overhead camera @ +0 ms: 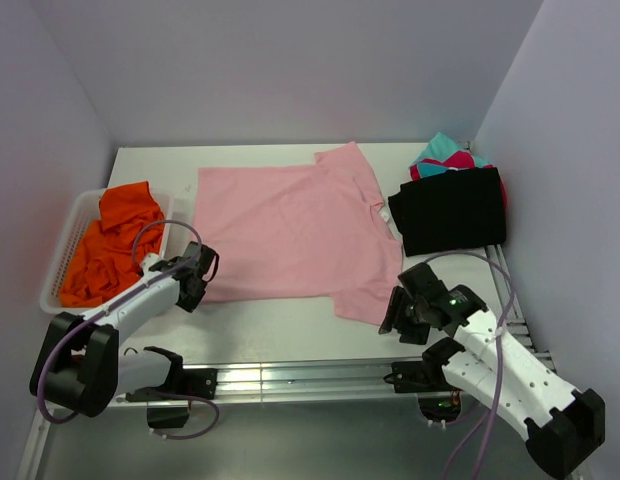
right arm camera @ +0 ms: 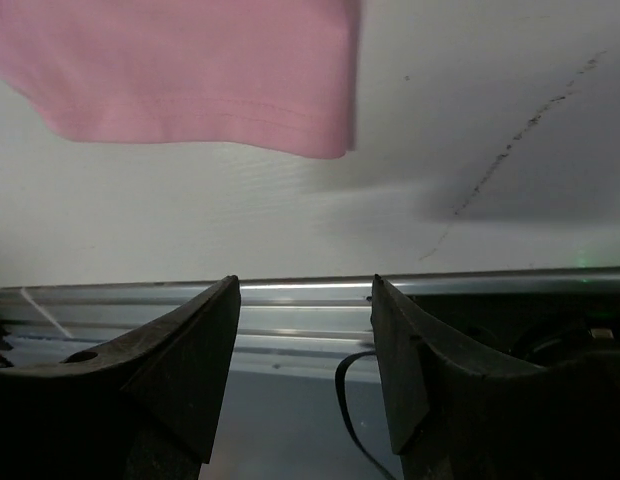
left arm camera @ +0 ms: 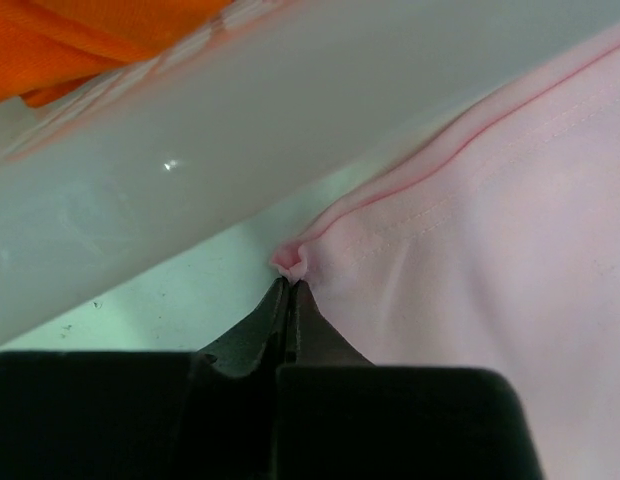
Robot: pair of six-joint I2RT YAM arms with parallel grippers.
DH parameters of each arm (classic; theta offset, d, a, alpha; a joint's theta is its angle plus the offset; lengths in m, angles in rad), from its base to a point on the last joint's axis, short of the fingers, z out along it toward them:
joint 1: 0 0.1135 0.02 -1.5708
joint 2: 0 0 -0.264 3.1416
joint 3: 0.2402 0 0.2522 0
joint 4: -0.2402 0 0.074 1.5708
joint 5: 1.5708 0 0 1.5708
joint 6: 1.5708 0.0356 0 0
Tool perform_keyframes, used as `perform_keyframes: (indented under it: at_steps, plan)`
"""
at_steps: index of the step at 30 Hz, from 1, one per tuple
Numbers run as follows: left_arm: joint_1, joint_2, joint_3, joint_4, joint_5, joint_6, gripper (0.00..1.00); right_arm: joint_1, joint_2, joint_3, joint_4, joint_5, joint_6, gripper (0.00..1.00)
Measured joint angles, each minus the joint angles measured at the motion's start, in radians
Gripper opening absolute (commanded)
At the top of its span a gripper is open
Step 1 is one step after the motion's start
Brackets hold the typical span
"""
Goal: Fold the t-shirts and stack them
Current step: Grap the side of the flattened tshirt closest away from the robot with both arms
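My right gripper should next go down and move over the near sleeve's corner onto the sleeve's edge, because the sleeve's corner lies flat beyond the gripper's open fingers.
A light pink t-shirt (overhead camera: 290, 230) lies spread flat on the white table. My left gripper (overhead camera: 203, 275) is shut on its near left hem corner; the left wrist view shows a pinch of pink cloth (left arm camera: 292, 260) at the closed fingertips. My right gripper (overhead camera: 392, 318) is open and empty, just off the shirt's near sleeve (right arm camera: 190, 70), over the table's front edge. An orange t-shirt (overhead camera: 110, 245) lies crumpled in the basket. A folded black t-shirt (overhead camera: 450, 210) lies on magenta and teal shirts (overhead camera: 442, 155) at the back right.
A white mesh basket (overhead camera: 62, 260) stands at the left edge, its wall (left arm camera: 140, 190) close to my left gripper. A metal rail (overhead camera: 310, 375) runs along the table's front edge. Walls close in the left, right and back.
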State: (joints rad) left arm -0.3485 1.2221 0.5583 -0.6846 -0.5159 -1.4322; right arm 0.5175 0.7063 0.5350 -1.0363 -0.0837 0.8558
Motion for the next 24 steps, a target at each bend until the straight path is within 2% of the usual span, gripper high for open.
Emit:
perform_keyframes:
  at_steps: [5,14,24]
  plan:
    - [0.003,-0.003,0.013,-0.001,0.009,0.030,0.00,0.000,0.080,-0.079,0.123,-0.015,0.010,0.62]
    - [0.010,-0.092,0.014,-0.019,0.023,0.085,0.00,0.000,0.253,-0.090,0.324,0.013,0.010,0.61]
    - [0.071,-0.135,0.013,-0.034,0.026,0.152,0.00,0.000,0.287,-0.083,0.349,0.079,0.013,0.60]
